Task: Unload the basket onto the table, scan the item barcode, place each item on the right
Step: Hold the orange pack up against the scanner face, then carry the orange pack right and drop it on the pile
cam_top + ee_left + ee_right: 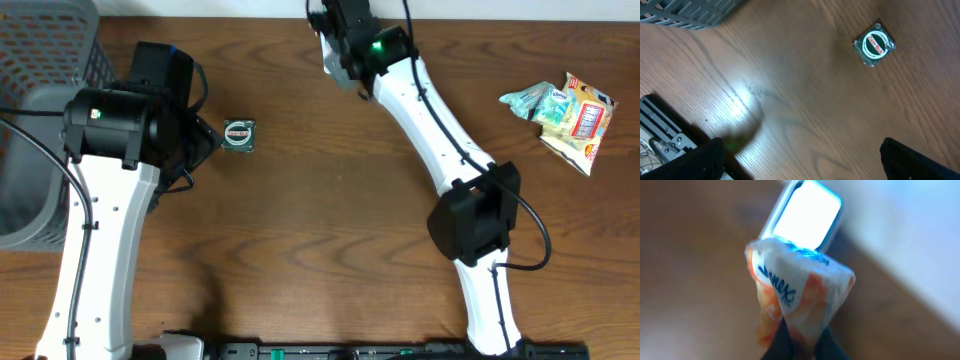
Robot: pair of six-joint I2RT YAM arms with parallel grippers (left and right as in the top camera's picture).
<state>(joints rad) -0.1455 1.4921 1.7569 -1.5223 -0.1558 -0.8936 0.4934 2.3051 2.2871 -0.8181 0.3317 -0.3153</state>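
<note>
The robot's right gripper will next swing over the yellow snack packet (581, 120), which lies to the gripper's right in the overhead view, and release the orange tissue packet where others are gathered.
My right gripper (801, 336) is shut on a soft white and orange tissue packet (795, 287) with blue lettering. The packet stands up in front of a bright white scanner window (807, 217), very close to it. In the overhead view the right gripper (337, 52) is at the table's far edge, and the packet (328, 55) shows only as a pale patch under it. My left gripper (800, 167) hangs open above bare wood, with one dark finger (702, 160) on each side. A small square packet with a green and white round label (873, 44) lies ahead of it.
A grey mesh basket (45, 90) stands at the far left, and its rim (690, 12) shows in the left wrist view. Crinkled snack packets (565, 112) lie at the far right. The small labelled packet (239, 134) lies just right of the left wrist.
</note>
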